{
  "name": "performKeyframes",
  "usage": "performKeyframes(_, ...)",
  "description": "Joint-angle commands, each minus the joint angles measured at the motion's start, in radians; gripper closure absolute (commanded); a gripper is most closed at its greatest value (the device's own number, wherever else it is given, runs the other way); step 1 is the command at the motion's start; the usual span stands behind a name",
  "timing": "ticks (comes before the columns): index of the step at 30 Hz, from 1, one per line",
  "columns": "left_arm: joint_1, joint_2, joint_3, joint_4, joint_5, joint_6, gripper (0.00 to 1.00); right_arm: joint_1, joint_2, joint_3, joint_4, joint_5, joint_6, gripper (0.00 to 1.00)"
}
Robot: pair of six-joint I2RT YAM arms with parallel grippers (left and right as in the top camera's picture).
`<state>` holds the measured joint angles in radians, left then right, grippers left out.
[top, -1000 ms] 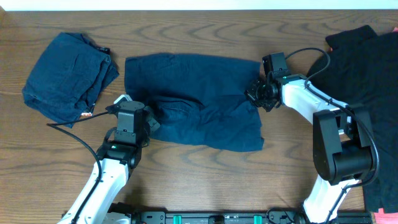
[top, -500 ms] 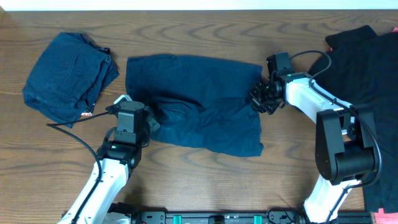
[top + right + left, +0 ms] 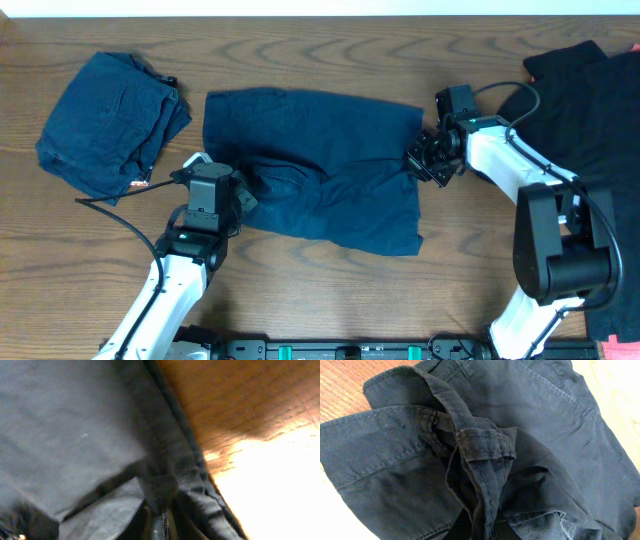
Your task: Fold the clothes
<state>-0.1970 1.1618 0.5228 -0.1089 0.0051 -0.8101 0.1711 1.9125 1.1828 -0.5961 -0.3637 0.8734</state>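
The garment's far edge [image 3: 236, 94] lies flat outward of my left gripper. My left gripper should carry the bunched fold outward to that edge and let it go there.
A dark navy garment [image 3: 320, 170] lies spread across the middle of the table. My left gripper [image 3: 246, 194] sits at its left side, shut on a bunched fold of it. In the left wrist view that seamed fold [image 3: 482, 455] runs down into the left gripper [image 3: 482, 532]. My right gripper [image 3: 420, 160] is at the garment's right edge, shut on the hem. The right wrist view shows the hem [image 3: 165, 480] pinched in the right gripper [image 3: 159, 527], with bare wood beside it. Its fingers are mostly hidden by cloth.
A folded navy piece [image 3: 110, 120] lies at the far left. Black garments [image 3: 590, 110] are heaped at the right edge, under the right arm's cable. Bare wooden table [image 3: 330, 60] shows along the back and in front of the garment.
My right gripper has shifted a little to the right and nearer, drawing the garment's right edge with it. The left arm has not moved.
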Motion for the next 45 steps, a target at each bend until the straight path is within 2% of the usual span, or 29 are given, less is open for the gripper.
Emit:
performKeyframes(1, 0.002, -0.008, 0.01, -0.007, 0.014, 0.016, 0.95, -0.005, -0.035, -0.006, -0.015, 0.016, -0.037, 0.98)
performKeyframes(6, 0.002, -0.008, 0.01, -0.006, 0.014, 0.016, 0.94, -0.002, -0.036, -0.006, -0.032, 0.016, -0.058, 0.99)
performKeyframes(9, 0.002, -0.023, 0.01, -0.006, 0.068, 0.018, 0.94, -0.004, -0.059, -0.006, -0.07, 0.024, -0.066, 0.99)
performKeyframes(15, 0.002, -0.206, 0.013, -0.01, 0.121, 0.064, 0.94, -0.055, -0.23, -0.005, -0.112, 0.063, -0.132, 0.99)
performKeyframes(19, 0.002, -0.367, 0.014, 0.024, -0.091, 0.096, 0.94, -0.094, -0.417, 0.008, 0.005, 0.116, -0.196, 0.99)
performKeyframes(23, 0.002, -0.4, 0.013, 0.139, -0.213, 0.098, 0.94, -0.099, -0.531, 0.031, 0.143, 0.23, -0.212, 0.99)
performKeyframes(27, 0.003, -0.28, 0.013, 0.33, -0.235, 0.123, 0.94, -0.098, -0.529, 0.034, 0.282, 0.287, -0.228, 0.99)
performKeyframes(32, 0.045, 0.014, 0.02, 0.655, -0.253, 0.129, 0.94, -0.079, -0.412, 0.034, 0.497, 0.322, -0.251, 0.99)
performKeyframes(34, 0.065, 0.119, 0.04, 0.733, -0.252, 0.129, 0.94, -0.074, -0.347, 0.034, 0.579, 0.323, -0.251, 0.99)
performKeyframes(38, 0.084, 0.314, 0.123, 0.785, -0.222, 0.13, 0.94, -0.065, -0.208, 0.034, 0.692, 0.322, -0.25, 0.99)
performKeyframes(45, 0.091, 0.558, 0.231, 0.785, -0.19, 0.149, 0.94, -0.038, 0.013, 0.035, 0.771, 0.322, -0.25, 0.99)
